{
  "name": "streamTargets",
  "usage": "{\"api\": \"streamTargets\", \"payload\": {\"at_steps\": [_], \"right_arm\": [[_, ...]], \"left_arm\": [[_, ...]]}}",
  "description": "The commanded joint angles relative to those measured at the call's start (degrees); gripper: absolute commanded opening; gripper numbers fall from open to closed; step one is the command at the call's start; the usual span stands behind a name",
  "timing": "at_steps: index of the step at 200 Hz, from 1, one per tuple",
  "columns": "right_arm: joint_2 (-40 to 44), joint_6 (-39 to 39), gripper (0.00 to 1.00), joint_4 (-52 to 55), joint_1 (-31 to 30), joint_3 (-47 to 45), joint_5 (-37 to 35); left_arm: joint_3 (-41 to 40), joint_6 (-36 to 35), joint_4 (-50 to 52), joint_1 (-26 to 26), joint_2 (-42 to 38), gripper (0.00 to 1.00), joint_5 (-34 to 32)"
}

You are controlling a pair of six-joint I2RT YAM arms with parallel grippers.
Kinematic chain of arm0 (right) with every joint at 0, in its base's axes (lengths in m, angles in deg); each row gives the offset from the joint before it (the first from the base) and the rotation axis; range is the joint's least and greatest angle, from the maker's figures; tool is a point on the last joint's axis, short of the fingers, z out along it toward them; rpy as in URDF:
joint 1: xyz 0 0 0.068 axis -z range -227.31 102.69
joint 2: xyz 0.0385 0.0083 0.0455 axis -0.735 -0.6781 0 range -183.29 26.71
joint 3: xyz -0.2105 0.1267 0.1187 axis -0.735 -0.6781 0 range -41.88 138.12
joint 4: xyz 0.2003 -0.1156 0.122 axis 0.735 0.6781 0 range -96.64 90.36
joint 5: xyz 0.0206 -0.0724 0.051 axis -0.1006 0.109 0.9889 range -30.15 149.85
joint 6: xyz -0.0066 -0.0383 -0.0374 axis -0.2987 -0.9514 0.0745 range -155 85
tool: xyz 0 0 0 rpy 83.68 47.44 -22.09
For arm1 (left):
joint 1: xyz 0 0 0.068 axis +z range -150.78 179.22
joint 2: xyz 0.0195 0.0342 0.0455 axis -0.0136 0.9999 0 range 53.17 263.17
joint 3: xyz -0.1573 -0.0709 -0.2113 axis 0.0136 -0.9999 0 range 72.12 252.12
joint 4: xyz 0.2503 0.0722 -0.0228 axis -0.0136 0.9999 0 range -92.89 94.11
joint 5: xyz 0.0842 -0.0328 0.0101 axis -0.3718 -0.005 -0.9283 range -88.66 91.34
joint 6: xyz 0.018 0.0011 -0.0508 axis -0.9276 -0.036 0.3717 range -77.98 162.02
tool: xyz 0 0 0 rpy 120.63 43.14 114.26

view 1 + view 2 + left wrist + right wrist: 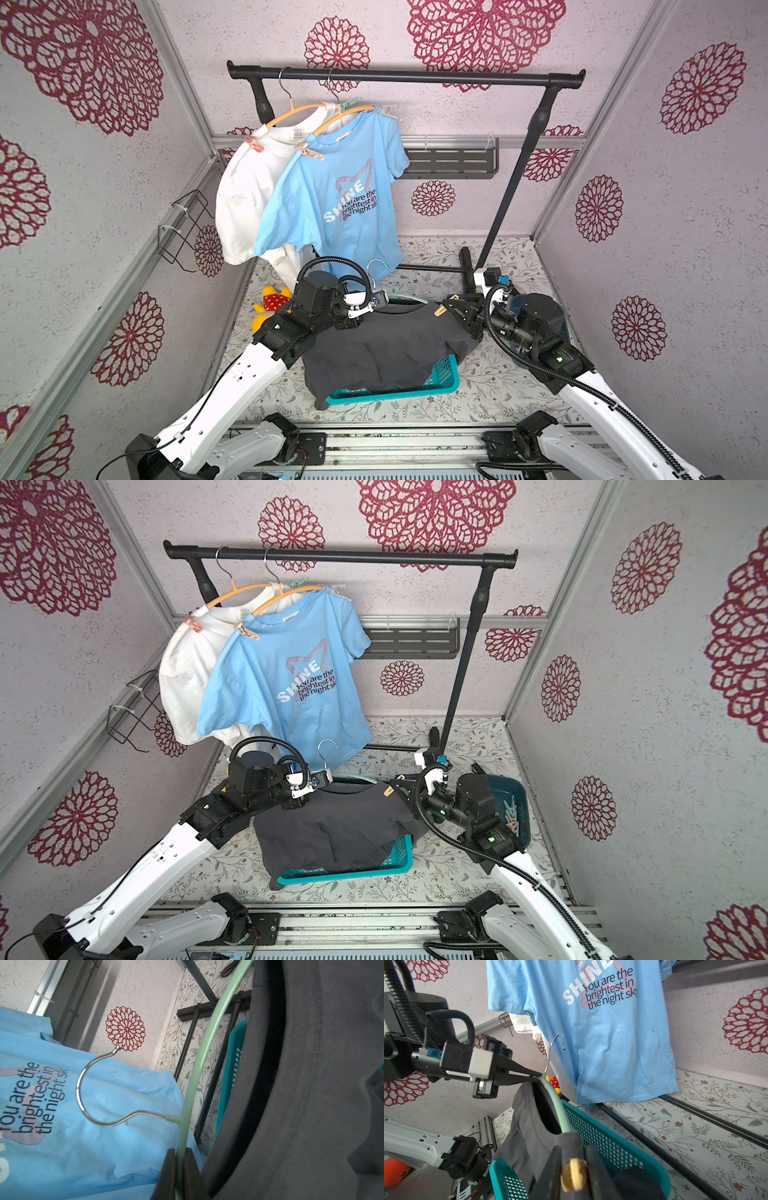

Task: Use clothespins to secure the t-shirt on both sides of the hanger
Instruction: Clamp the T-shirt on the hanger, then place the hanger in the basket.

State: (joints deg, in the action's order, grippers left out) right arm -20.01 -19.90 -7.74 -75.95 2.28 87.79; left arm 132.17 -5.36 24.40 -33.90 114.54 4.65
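Observation:
I should next lower the hanger's bar with my left gripper into the teal basket below and let go of it, because a clothespin already clips one shoulder of the t-shirt.
A dark grey t-shirt hangs on a mint green hanger over a teal basket. My left gripper is shut on the hanger's green bar just below its metal hook; the right wrist view also shows the left gripper pinching it. A yellow-orange clothespin is clipped over the shirt's shoulder at the hanger's right end, and in both top views this clothespin shows there. My right gripper stands with its jaws parted on either side of the pin. More clothespins lie in a dark bin.
A blue t-shirt and a white one hang pinned on orange hangers from the black rail, close behind the left arm. The dark bin sits under the right arm. A plush toy lies at the left.

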Motion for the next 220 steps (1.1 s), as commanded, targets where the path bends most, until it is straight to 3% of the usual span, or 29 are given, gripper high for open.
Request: {"api": "streamTargets", "payload": {"at_steps": [1, 27, 59, 75, 103, 126, 161, 220], "right_arm": [[0.38, -0.98, 0.54, 1.59, -0.36, 4.00, -2.10], [1.57, -0.83, 0.81, 2.00, -0.36, 4.77, -3.26], [2.66, -1.46, 0.86, 6.16, -0.36, 6.46, -9.31], [3.78, -1.20, 0.86, 9.63, -0.36, 7.16, -16.59], [5.64, 0.82, 0.85, 18.52, 0.27, 7.43, -36.76], [5.15, 2.29, 0.84, 27.62, 4.87, 7.38, -50.69], [7.66, 4.81, 0.84, 27.34, 16.17, 1.68, -46.10], [2.68, 12.71, 0.78, 22.14, 35.54, -3.61, -33.68]], "left_arm": [[0.25, -2.10, -3.96, -0.36, 1.15, 0.00, -0.28], [0.64, -3.61, -1.64, -0.87, 3.57, 0.00, 0.21], [0.53, -3.80, -0.15, -1.27, 4.84, 0.00, 1.46], [1.24, -3.82, 1.74, -1.48, 6.13, 0.00, 2.00], [4.50, -2.33, 7.54, -1.77, 10.89, 0.00, 2.78], [7.97, 0.16, 11.85, -1.77, 16.02, 0.00, 2.42], [12.10, 2.07, 17.82, -1.79, 22.43, 0.00, 4.26], [11.43, 3.74, 15.66, -1.57, 26.20, 0.03, 5.34]]}}
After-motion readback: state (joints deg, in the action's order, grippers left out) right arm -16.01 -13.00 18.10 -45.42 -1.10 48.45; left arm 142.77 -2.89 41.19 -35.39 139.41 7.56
